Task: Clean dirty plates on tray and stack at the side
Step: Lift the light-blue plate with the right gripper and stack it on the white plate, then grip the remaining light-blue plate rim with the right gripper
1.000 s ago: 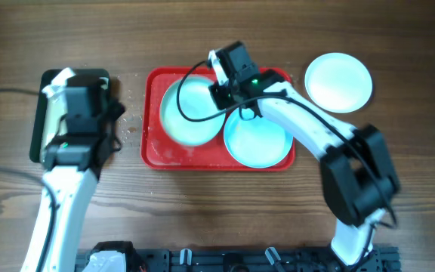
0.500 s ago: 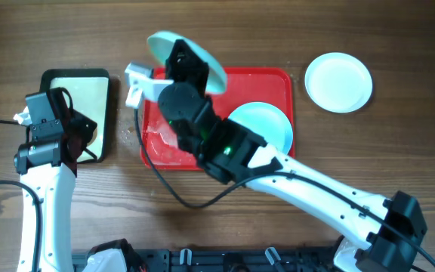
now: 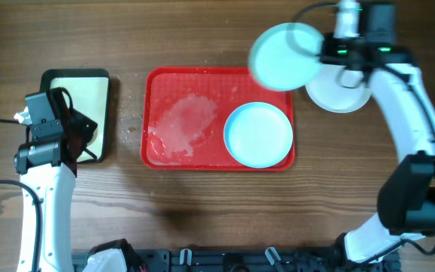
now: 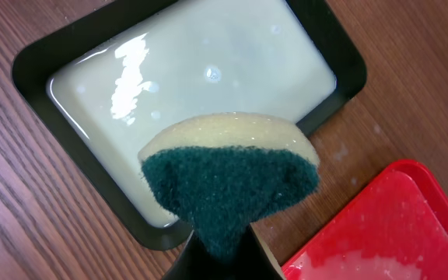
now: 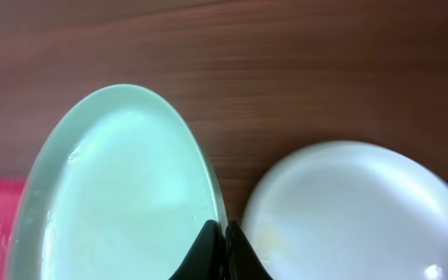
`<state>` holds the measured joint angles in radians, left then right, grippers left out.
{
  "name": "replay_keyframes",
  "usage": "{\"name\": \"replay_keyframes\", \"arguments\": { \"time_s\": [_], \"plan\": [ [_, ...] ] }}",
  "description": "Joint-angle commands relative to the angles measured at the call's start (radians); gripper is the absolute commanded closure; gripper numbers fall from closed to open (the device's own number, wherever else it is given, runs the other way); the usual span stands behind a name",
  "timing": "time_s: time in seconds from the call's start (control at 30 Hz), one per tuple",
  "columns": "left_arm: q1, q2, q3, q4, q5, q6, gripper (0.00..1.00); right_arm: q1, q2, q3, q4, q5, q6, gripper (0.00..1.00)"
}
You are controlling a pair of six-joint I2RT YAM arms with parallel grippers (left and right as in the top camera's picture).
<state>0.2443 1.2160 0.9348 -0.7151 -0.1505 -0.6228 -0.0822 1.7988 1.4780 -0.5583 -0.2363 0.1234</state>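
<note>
I will move my right gripper to the right in the overhead view first and then down, to lay the turquoise plate flat on the white plate (image 3: 347, 94).
My right gripper (image 3: 325, 51) is shut on the rim of a pale turquoise plate (image 3: 284, 57) and holds it tilted in the air over the red tray's (image 3: 157, 151) far right corner, next to the white plate (image 3: 347, 94) on the table. In the right wrist view the turquoise plate (image 5: 123, 187) is left of my jaws (image 5: 224, 241) and the white plate (image 5: 348, 210) lies right. A second turquoise plate (image 3: 258, 134) lies flat in the tray's right half. My left gripper (image 4: 224, 253) is shut on a green-and-yellow sponge (image 4: 232, 175) over the pan.
A dark-rimmed pan (image 3: 50, 83) of cream soapy liquid stands at the left, and it shows in the left wrist view (image 4: 61, 47). A wet soapy patch (image 3: 181, 125) covers the tray's left half. The tray's corner shows red (image 4: 395, 233).
My right arm has lifted the turquoise plate off the tray's left side and swung it right, up beside the white plate. The left arm pulled back earlier and now holds still.
</note>
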Motion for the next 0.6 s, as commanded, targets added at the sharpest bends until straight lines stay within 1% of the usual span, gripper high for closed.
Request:
{"name": "replay_keyframes", "arguments": {
  "time_s": [0.0, 0.1, 0.17, 0.23, 0.27, 0.3, 0.33, 0.37, 0.47, 0.5, 0.53, 0.57],
  "plan": [
    [0.005, 0.004, -0.004, 0.004, 0.005, 0.016, 0.96, -0.191, -0.004, -0.023, -0.034, -0.138, 0.012, 0.96],
    [0.005, 0.004, -0.004, 0.014, 0.005, 0.016, 0.96, -0.327, -0.004, -0.106, -0.002, -0.138, 0.011, 0.96],
    [0.005, 0.004, -0.004, 0.022, 0.005, 0.016, 0.96, -0.348, -0.004, -0.169, 0.044, -0.111, 0.011, 0.96],
    [0.005, 0.004, -0.004, 0.022, 0.005, 0.016, 0.96, -0.347, -0.003, -0.228, 0.089, 0.006, 0.063, 0.95],
    [0.005, 0.004, -0.004, 0.021, 0.005, 0.016, 0.96, -0.347, -0.002, -0.257, 0.121, 0.034, 0.063, 0.82],
    [0.005, 0.004, -0.004, 0.023, 0.005, 0.016, 0.96, -0.347, -0.002, -0.275, 0.151, 0.013, 0.058, 0.67],
    [0.005, 0.004, -0.004, 0.024, 0.005, 0.016, 0.96, -0.347, -0.002, -0.279, 0.157, -0.016, 0.049, 0.5],
    [0.005, 0.004, -0.004, 0.028, 0.005, 0.016, 0.96, -0.346, -0.002, -0.279, 0.164, -0.071, 0.032, 0.45],
    [0.005, 0.004, -0.004, 0.029, 0.005, 0.016, 0.96, -0.318, -0.002, -0.279, 0.187, -0.179, 0.034, 0.43],
    [0.005, 0.004, -0.004, 0.026, 0.005, 0.016, 0.96, -0.269, -0.002, -0.279, 0.185, -0.225, 0.001, 0.39],
    [0.005, 0.004, -0.004, 0.027, 0.013, 0.016, 0.96, -0.217, -0.002, -0.279, 0.171, -0.227, -0.024, 0.36],
    [0.005, 0.004, -0.004, 0.027, 0.017, 0.016, 0.96, -0.182, -0.002, -0.279, 0.156, -0.224, -0.043, 0.36]
  ]
}}
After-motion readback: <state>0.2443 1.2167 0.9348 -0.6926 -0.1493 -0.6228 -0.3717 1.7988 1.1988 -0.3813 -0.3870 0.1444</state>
